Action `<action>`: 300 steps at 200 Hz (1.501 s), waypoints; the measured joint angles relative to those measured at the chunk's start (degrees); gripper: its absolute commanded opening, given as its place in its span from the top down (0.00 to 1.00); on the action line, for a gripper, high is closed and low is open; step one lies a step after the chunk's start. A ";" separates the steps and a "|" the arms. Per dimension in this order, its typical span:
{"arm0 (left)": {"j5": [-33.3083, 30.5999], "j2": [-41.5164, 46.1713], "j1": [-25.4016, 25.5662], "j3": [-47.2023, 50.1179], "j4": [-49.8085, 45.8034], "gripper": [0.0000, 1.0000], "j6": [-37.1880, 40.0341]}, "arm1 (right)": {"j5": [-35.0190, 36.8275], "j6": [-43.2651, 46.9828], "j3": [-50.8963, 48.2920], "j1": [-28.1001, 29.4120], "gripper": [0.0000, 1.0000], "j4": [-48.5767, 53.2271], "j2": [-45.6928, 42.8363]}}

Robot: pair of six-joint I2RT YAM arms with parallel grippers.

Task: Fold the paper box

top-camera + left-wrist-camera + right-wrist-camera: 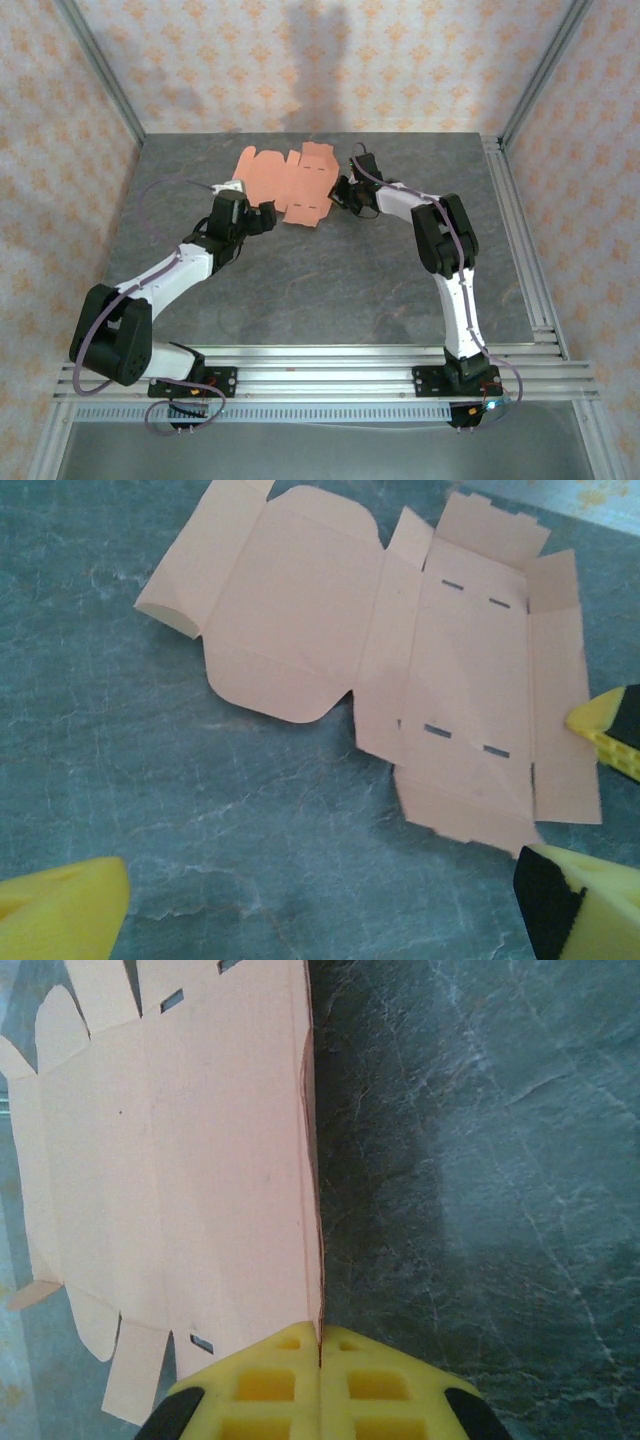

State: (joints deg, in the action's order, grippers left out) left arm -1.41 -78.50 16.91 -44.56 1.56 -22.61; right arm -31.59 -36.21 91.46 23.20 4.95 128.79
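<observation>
The right gripper draws the side flap point(180, 1160) back over the bare tabletop toward the base next and releases the flap's edge there.
The paper box point(290, 180) is a flat salmon-orange die-cut sheet with flaps and slots, lying at the back middle of the grey table. My right gripper point(343, 195) is at its right edge. In the right wrist view the yellow jaws point(320, 1345) are shut on the thin edge of the sheet's side flap point(180, 1160). My left gripper point(262, 218) hovers at the sheet's near left side, open wide. In the left wrist view the sheet point(440, 680) lies ahead, with nothing between my left gripper's point(320, 905) yellow fingers point(60, 915). The right gripper's yellow tip point(610, 730) touches the sheet's far right flap.
The table point(330, 290) is dark grey stone-patterned, walled by patterned panels with metal posts at the back corners point(100, 70). Aluminium rails point(330, 370) run along the near edge, and another rail point(515, 230) down the right side. Bare table lies in front of the sheet.
</observation>
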 measured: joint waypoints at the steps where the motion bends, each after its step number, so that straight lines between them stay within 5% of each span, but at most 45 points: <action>1: -0.04 0.00 0.00 0.00 0.00 0.00 -0.02 | -0.02 0.20 -0.17 0.00 1.00 0.17 -0.13; 69: 5.01 -1.05 1.73 -1.22 0.33 0.00 -4.42 | 0.55 15.23 -13.18 0.00 1.00 12.52 -14.16; 154: 14.97 -15.89 8.87 -12.24 -3.48 0.09 -16.68 | 6.67 29.18 -20.11 0.00 0.97 27.56 -25.59; 215: 19.47 -25.40 10.51 -17.22 -8.76 0.45 -25.99 | 7.39 24.81 -26.84 0.02 0.95 23.80 -27.85; 233: 19.65 -27.80 10.86 -19.12 -10.40 0.53 -27.50 | 7.34 23.91 -27.78 0.02 0.90 22.45 -28.28; 270: 19.39 -29.81 10.84 -20.46 -13.05 0.56 -28.39 | 7.23 24.24 -28.20 0.02 0.62 21.07 -30.03; 300: 18.99 -29.81 10.86 -20.57 -14.05 0.57 -28.55 | 6.40 24.00 -28.94 -0.39 0.60 18.21 -32.89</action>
State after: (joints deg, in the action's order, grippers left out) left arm 17.58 -108.31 27.77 -65.12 -12.49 -51.16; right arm -25.19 -12.21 62.52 22.81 23.16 95.90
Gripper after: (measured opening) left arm 0.435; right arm 0.404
